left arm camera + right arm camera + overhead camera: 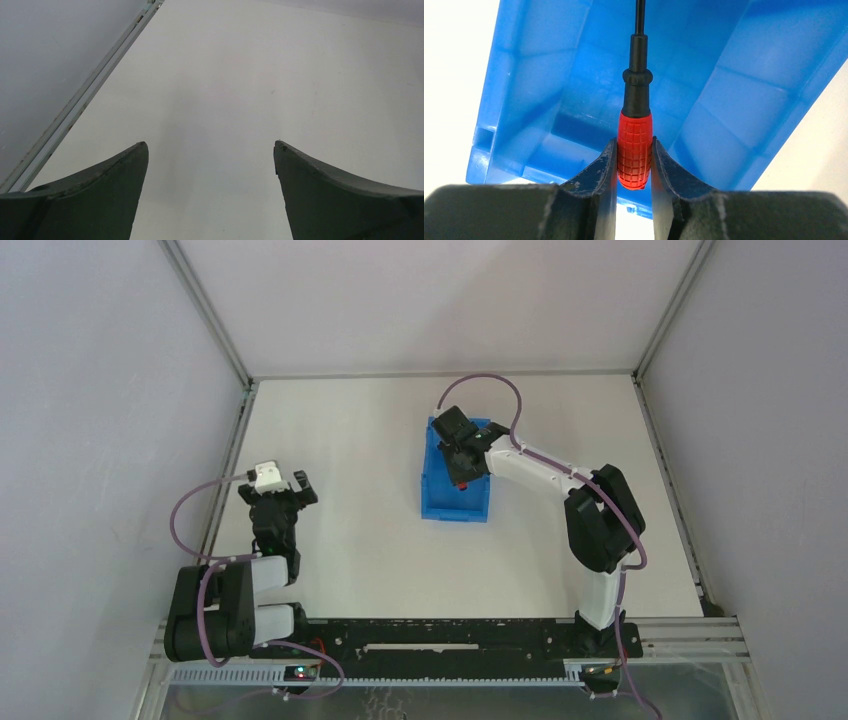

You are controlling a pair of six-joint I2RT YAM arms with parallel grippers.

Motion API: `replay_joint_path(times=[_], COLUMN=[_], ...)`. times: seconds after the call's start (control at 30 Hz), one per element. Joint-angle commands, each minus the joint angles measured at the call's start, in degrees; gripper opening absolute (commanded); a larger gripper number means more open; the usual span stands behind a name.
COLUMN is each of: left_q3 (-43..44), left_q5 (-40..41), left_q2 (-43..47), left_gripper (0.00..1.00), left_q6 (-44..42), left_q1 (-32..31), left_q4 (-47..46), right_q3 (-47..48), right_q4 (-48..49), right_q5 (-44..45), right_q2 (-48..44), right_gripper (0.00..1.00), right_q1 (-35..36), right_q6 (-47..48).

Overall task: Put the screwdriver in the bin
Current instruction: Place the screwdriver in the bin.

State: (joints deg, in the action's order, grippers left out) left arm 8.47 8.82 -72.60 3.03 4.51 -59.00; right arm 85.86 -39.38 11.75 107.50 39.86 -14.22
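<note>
The bottom of the bin (455, 497) (669, 87) lies below my right gripper, so next it will go down into the blue bin and let go of the screwdriver's red handle.
The blue bin (436, 488) sits mid-table, and my right gripper (462, 462) hangs over its inside. In the right wrist view my right gripper (634, 142) is shut on the red handle of the screwdriver (634, 150), whose dark shaft points away over the floor of the bin (734, 75). A red bit of the screwdriver (462, 485) shows under the gripper in the top view. Off at the table's left edge my left gripper (283, 483) stands open; the left wrist view shows that gripper (210, 146) with nothing between its fingers, only bare table.
Grey walls and aluminium rails (222, 332) close in the white table (350, 430) on three sides. A rail (80, 102) runs close along the left arm's side. The black base bar (440, 635) lies along the near edge.
</note>
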Motion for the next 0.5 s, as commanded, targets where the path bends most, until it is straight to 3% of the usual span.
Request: replay_joint_path(times=[0.0,0.17,0.47], left_q3=[2.4,2.3,2.4], left_q5=[0.6,0.6,0.6], left_q2=[0.6,0.6,0.6], left_gripper=[1.00,1.00,1.00], left_q6=[-0.9,-1.0,-0.9], left_q1=[-0.4,-0.4,-0.4], left_q4=[-1.6,-1.6,-1.6], right_q3=[0.6,1.7,2.3], right_q4=[3.1,2.9,3.1], right_q5=[1.7,2.2,2.5], right_q2=[0.7,2.8,5.0], right_gripper=[0.16,0.21,0.41], right_q1=[0.6,0.6,0.6], right_q6=[1.4,0.7,-0.4])
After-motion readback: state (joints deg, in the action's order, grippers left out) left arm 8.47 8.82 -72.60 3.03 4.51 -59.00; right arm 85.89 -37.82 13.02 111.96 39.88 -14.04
